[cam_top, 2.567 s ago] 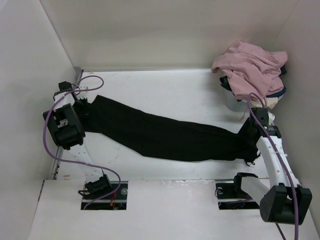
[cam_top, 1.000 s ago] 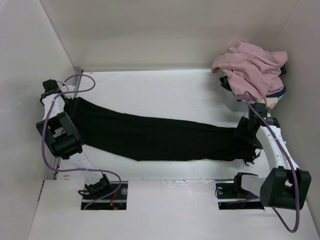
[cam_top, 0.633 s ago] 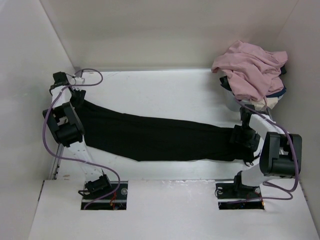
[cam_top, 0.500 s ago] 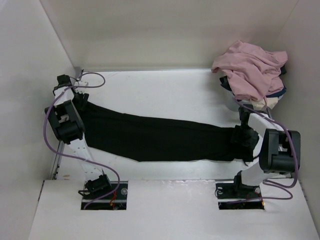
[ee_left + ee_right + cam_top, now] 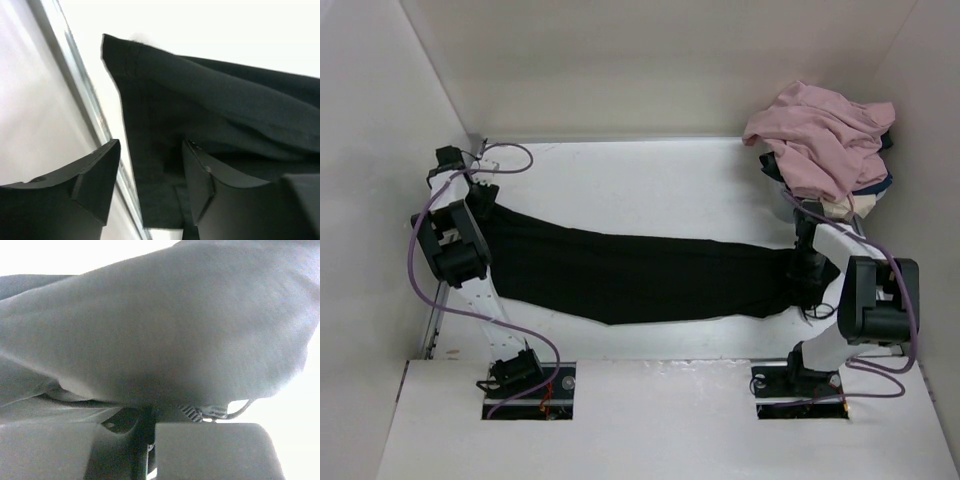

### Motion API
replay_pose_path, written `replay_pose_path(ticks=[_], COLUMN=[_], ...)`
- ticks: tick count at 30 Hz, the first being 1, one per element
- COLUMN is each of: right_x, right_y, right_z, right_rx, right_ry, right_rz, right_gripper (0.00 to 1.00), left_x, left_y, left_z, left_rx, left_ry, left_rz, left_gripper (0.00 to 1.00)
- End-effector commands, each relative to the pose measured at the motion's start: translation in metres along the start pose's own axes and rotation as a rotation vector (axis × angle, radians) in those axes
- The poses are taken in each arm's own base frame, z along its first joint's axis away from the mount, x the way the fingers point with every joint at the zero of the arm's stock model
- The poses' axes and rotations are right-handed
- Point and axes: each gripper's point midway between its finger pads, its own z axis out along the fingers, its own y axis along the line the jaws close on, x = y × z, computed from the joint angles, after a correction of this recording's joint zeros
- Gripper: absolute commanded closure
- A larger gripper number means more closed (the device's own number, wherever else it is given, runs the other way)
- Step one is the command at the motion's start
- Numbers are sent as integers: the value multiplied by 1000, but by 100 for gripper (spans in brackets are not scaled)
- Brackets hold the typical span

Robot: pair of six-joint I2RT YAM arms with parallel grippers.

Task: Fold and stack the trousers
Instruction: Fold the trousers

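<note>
The trousers (image 5: 640, 275) lie stretched, so next I need to raise my right gripper, carry their pinched end to the left in the top view and release it over their hemmed half.
The black trousers (image 5: 640, 275) lie stretched across the table from far left to right. My left gripper (image 5: 480, 197) hovers over their left end. In the left wrist view it (image 5: 150, 145) is open, and the hemmed corner of the trousers (image 5: 150, 100) lies flat between and under the fingers (image 5: 95, 175). My right gripper (image 5: 810, 268) is at the trousers' right end. In the right wrist view it (image 5: 147, 412) is shut, pinching a bunched fold of the trousers (image 5: 165, 330), and a drawstring (image 5: 240, 407) hangs beside it.
A dusty-pink garment (image 5: 820, 135) is heaped at the back right over navy and cream cloth (image 5: 868, 192). White walls close in the table on the left, back and right. A metal rail (image 5: 80, 85) runs along the left edge, next to the left gripper.
The right gripper has closed on the trousers' right end, and the right arm has folded in closer. The left gripper has shifted slightly inward from the left wall and has opened.
</note>
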Motion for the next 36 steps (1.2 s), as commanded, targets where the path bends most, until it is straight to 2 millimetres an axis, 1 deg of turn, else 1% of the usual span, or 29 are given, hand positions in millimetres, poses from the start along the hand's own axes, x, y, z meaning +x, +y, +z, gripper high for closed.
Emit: replay_pose_path(ticks=[1,3,5,8,9,11,13,15,16,18,20,22,24,26,27,28,30,32,34,36], right_x=[-49,-59,-69,-76,-78,-81,-86,-92,-94,-96,-92,-86,-83,-80,-79,-77,-69,-58,-46,-37], right_y=[-4,-18,-35,-64,-72,-92,-109,-116,-114,-99,-73,-47,-21,8,21,39,80,120,154,180], right_z=[-18,-37,-59,-91,-99,-119,-145,-170,-184,-208,-226,-239,-254,-266,-271,-275,-279,-280,-279,-281], right_rx=[1,35,59,94,105,133,151,159,164,159,154,143,106,59,43,26,-17,-47,-73,-101], right_ry=[-239,-319,-395,-480,-501,-550,-605,-643,-658,-671,-665,-658,-660,-662,-668,-672,-672,-667,-662,-659], right_rz=[96,125,160,205,213,230,219,175,133,30,-93,-179,-219,-258,-280,-312,-385,-461,-526,-576], right_gripper=[100,100,100,100,100,100,100,100,100,100,100,100,100,100,100,100,100,100,100,100], left_x=[-26,-23,-18,-11,-10,-5,2,1,0,-4,-5,-2,0,1,2,2,4,6,10,13], left_y=[17,22,24,19,17,7,-13,-36,-48,-71,-89,-100,-114,-125,-132,-138,-150,-161,-169,-177], left_z=[-65,-78,-87,-91,-91,-88,-81,-77,-75,-73,-70,-68,-67,-69,-69,-68,-67,-65,-60,-56], left_rx=[-75,-88,-89,-61,-51,-9,54,112,142,198,243,270,307,333,349,363,389,407,421,434], left_ry=[-105,-106,-100,-84,-80,-62,-33,-18,-14,-13,-2,14,23,22,23,26,34,44,61,78], left_rz=[4,-6,-17,-37,-44,-57,-58,-45,-40,-27,-21,-25,-18,-9,-2,6,21,31,41,50], left_gripper=[46,44,43,41,41,41,42,42,42,42,43,45,46,46,46,47,48,49,51,55])
